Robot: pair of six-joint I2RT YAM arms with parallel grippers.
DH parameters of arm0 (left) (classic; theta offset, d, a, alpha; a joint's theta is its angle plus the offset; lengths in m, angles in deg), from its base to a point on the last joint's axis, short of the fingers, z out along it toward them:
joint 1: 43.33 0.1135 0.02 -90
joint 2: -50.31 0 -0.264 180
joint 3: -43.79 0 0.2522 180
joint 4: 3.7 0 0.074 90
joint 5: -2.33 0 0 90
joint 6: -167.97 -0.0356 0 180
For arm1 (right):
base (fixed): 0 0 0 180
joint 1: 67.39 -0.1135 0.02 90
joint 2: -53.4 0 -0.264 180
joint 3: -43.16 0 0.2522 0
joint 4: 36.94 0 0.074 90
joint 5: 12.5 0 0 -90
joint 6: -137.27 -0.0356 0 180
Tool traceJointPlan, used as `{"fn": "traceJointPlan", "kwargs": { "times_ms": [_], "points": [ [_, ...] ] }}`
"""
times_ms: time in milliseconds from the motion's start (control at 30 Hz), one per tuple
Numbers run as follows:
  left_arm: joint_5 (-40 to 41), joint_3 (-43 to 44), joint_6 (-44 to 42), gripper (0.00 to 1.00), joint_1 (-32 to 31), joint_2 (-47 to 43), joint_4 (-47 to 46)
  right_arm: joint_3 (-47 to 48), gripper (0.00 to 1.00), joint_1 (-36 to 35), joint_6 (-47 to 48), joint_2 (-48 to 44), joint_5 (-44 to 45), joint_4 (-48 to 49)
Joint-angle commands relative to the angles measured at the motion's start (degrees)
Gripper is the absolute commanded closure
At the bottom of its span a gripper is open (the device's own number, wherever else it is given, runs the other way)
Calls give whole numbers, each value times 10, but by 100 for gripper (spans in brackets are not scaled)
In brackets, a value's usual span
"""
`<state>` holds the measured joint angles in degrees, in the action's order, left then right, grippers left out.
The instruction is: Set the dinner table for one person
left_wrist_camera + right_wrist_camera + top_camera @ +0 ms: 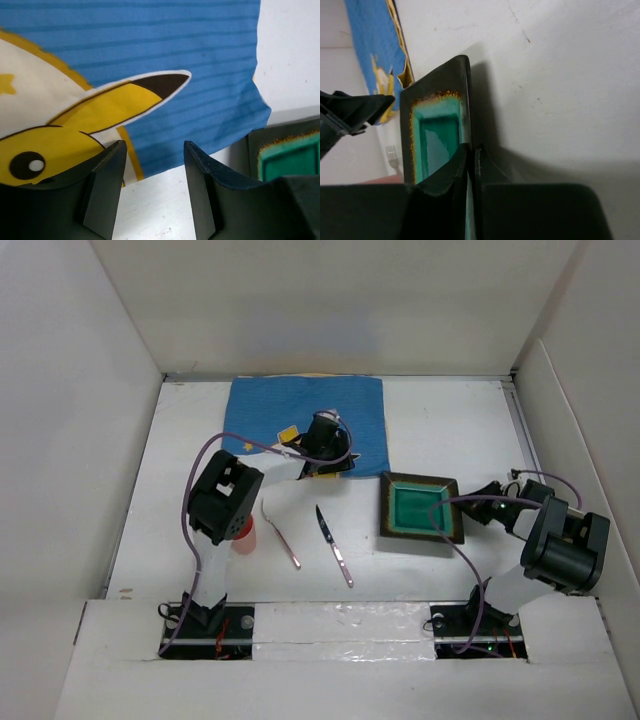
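Note:
The plate (420,508) goes up and outward with my right gripper next, left in the top view, over to the placemat's empty middle (296,418), then down for release.
The dinner table (470,420) is the wide white board. A square plate (420,508), green inside with a dark rim, lies right of centre. My right gripper (463,507) is shut on its right rim; in the right wrist view the rim of the plate (437,135) runs between the closed fingertips of the right gripper (472,150). My left gripper (325,455) hovers at the front edge of the blue placemat (300,410). In the left wrist view the left gripper (155,150) is open over bare table, with nothing between its fingers and the placemat (190,50) just beyond.
A fork (282,535) and a knife (335,545) lie on the table in front of the placemat. A red cup (242,536) stands partly under the left arm. White walls close in the table at the back and on both sides.

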<state>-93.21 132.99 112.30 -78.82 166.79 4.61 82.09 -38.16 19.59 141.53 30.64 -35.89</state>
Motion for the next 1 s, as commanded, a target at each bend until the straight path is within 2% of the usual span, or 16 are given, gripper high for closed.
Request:
{"fn": "traceJointPlan", "kwargs": {
  "times_ms": [0,133,300,500,567,700,867,967],
  "points": [
    [-18,13,4,54,-27,13,-4,1,99,5,4,25,31,22],
    [-27,37,14,54,-48,40,-2,-12,100,13,-66,25,-30,128],
    [-40,52,34,54,-53,54,-15,-13,100,18,-125,-42,-32,166],
    [-37,102,40,55,-77,60,10,54,100,18,-167,-114,-50,125],
    [-26,105,37,55,-77,42,13,68,100,23,-166,-123,-59,103],
    [-4,105,23,54,-71,-49,23,83,100,37,-189,-133,-85,107],
    [-3,98,23,54,-51,-140,19,107,100,43,-238,-156,-117,149],
    [7,79,26,53,-39,-199,22,127,100,15,-308,-146,-128,221]
  ]
}}
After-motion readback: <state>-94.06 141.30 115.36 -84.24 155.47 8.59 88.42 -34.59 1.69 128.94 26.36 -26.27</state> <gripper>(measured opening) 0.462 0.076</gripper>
